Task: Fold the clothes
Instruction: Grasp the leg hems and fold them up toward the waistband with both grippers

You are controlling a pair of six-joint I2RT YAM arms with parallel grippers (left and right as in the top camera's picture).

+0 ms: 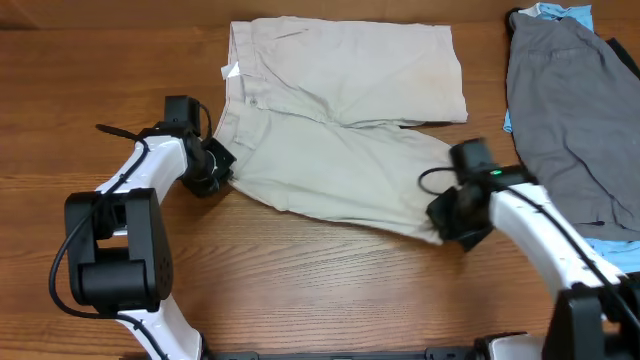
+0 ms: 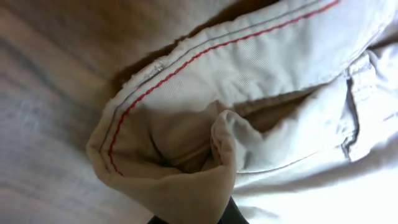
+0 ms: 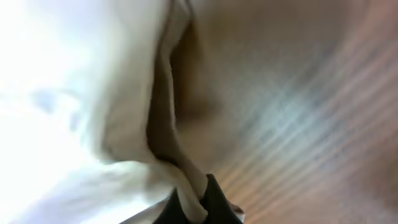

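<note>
I should next raise the lower waistband (image 2: 186,180) corner that my left gripper holds, and then carry it away from my base, over to the far waistband corner.
Beige shorts (image 1: 340,110) lie spread on the wooden table, waistband at the left, legs to the right. My left gripper (image 1: 215,168) is shut on the lower waistband corner; the left wrist view shows the bunched waistband (image 2: 186,180) with red stitching over the fingers. My right gripper (image 1: 447,215) is shut on the hem of the near leg; the right wrist view shows the cloth edge (image 3: 189,180) pinched between the dark fingers (image 3: 198,208).
A grey garment (image 1: 570,110) lies at the right over a light blue one (image 1: 560,14). The wooden table (image 1: 300,290) runs along the front, with the arm bases at the front left and front right.
</note>
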